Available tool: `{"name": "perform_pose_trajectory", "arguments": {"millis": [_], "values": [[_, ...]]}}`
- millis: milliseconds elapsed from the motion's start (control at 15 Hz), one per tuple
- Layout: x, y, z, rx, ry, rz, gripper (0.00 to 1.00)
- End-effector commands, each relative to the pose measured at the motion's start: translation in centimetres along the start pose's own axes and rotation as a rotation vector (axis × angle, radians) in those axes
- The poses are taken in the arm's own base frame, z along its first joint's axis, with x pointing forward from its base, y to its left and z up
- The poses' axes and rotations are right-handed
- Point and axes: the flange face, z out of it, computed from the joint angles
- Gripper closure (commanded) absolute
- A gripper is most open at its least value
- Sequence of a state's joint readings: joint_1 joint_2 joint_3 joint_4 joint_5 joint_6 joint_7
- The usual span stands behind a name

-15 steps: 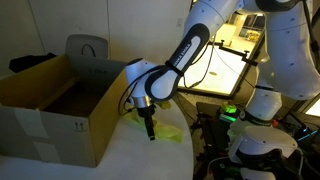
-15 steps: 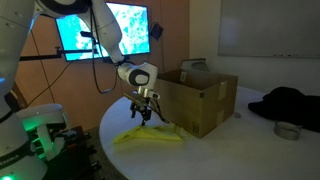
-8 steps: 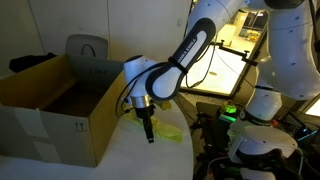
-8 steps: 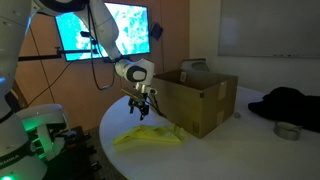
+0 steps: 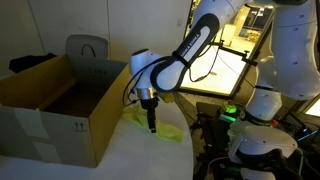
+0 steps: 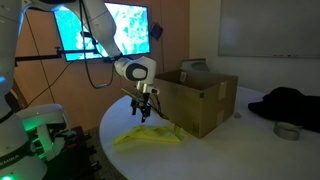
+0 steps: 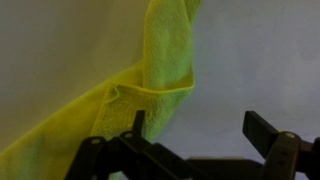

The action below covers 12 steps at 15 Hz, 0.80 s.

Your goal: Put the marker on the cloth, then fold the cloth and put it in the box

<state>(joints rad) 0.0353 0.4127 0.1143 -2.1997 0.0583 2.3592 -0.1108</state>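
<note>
The cloth's narrow folded piece [image 6: 153,133] [image 7: 168,70] fits between my spread fingers, so my gripper will go down onto it and toward the left in the wrist view.
The yellow-green cloth [image 5: 165,130] lies crumpled on the white table next to the cardboard box [image 5: 50,110]; it shows in both exterior views [image 6: 148,136] and in the wrist view [image 7: 150,70]. My gripper [image 5: 151,125] hangs just above the cloth, also in an exterior view [image 6: 146,113]. In the wrist view its fingers [image 7: 195,125] are spread apart with nothing between them; one finger is over the cloth's edge, the other over bare table. The marker is not visible in any view.
The box [image 6: 195,100] stands open at the top. A grey chair back [image 5: 88,48] is behind it. A dark garment [image 6: 285,102] and a small round tin [image 6: 287,130] lie further along the table. The table edge [image 5: 190,150] is near the cloth.
My gripper has risen slightly above the cloth and shifted a little; the cloth has not visibly moved.
</note>
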Motion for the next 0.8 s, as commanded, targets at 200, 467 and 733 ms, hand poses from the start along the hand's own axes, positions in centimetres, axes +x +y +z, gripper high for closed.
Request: {"name": "perform_pose_trajectory", "arguments": {"millis": [200, 467, 733], "values": [[-2.1, 1.9, 1.9, -0.019, -0.029, 0.135, 0.0], [-2.4, 3.4, 3.9, -0.024, -0.023, 0.222, 0.0], [-1.6, 4.5, 4.8, -0.025, 0.018, 0.292, 0.0]]}}
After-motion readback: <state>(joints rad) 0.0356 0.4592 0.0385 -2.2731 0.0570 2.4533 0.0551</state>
